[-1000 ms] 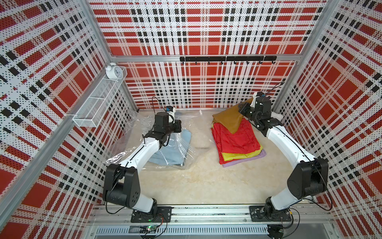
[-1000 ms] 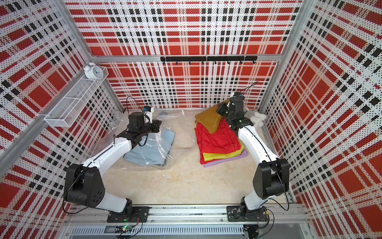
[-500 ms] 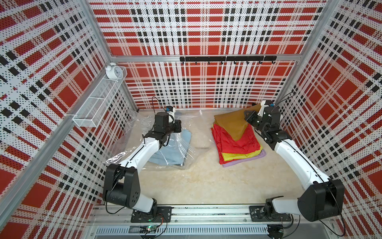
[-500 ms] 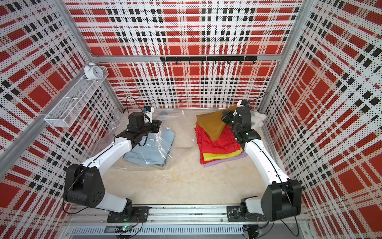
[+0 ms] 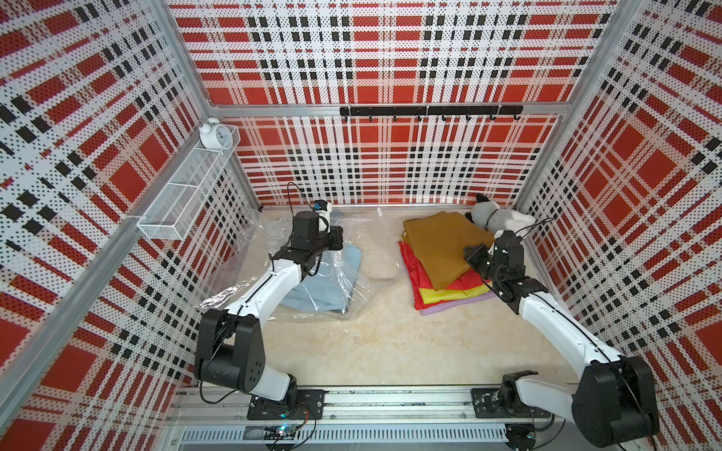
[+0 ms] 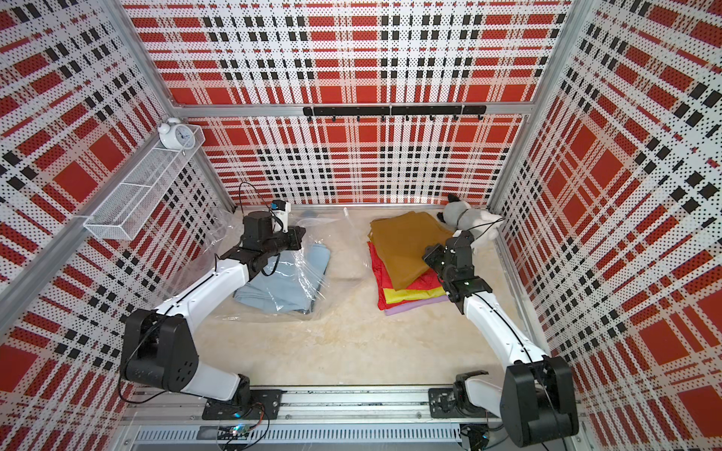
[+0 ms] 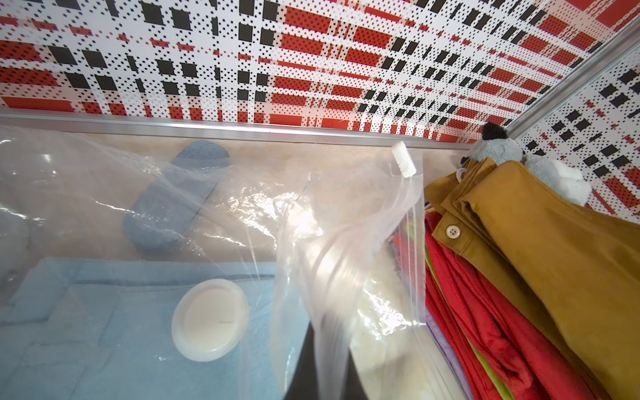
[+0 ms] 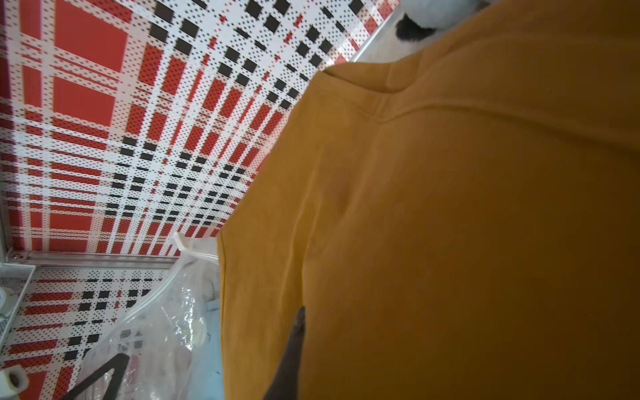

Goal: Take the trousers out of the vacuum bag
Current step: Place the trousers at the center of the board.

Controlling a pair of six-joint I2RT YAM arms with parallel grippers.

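Note:
The bare red cloth (image 5: pixel 467 282) lies below my right gripper and nearer my base, so next I should pull that gripper back and down to let go of the mustard edge over it.
The vacuum bag (image 5: pixel 269 250) (image 6: pixel 218 250), crinkly clear plastic, lies at the left. Its round white valve cap (image 7: pixel 209 320) rests over the light blue trousers (image 5: pixel 324 285) (image 6: pixel 281 289) inside it. My left gripper (image 5: pixel 336 240) (image 7: pixel 325 367) is shut on a gathered fold of the bag's plastic. At the right, outside the bag, lies a stack of trousers: mustard brown (image 5: pixel 441 246) (image 8: pixel 450 207) on top, then red (image 5: pixel 412 269), yellow-green (image 5: pixel 453 296) and lilac (image 5: pixel 453 307). My right gripper (image 5: pixel 474 255) (image 6: pixel 431 255) is shut on the mustard pair's near edge; one dark finger (image 8: pixel 292 349) shows against the cloth.
A grey-white plush toy (image 5: pixel 492 216) sits in the back right corner, just behind the stack. A wire shelf (image 5: pixel 187 195) with a white alarm clock (image 5: pixel 213 134) hangs on the left wall. A black hook rail (image 5: pixel 429 111) runs along the back wall.
My right gripper has moved from the back towards the front right, drawing the mustard brown trousers out flat over the red pair. The left arm and the bag have stayed still.

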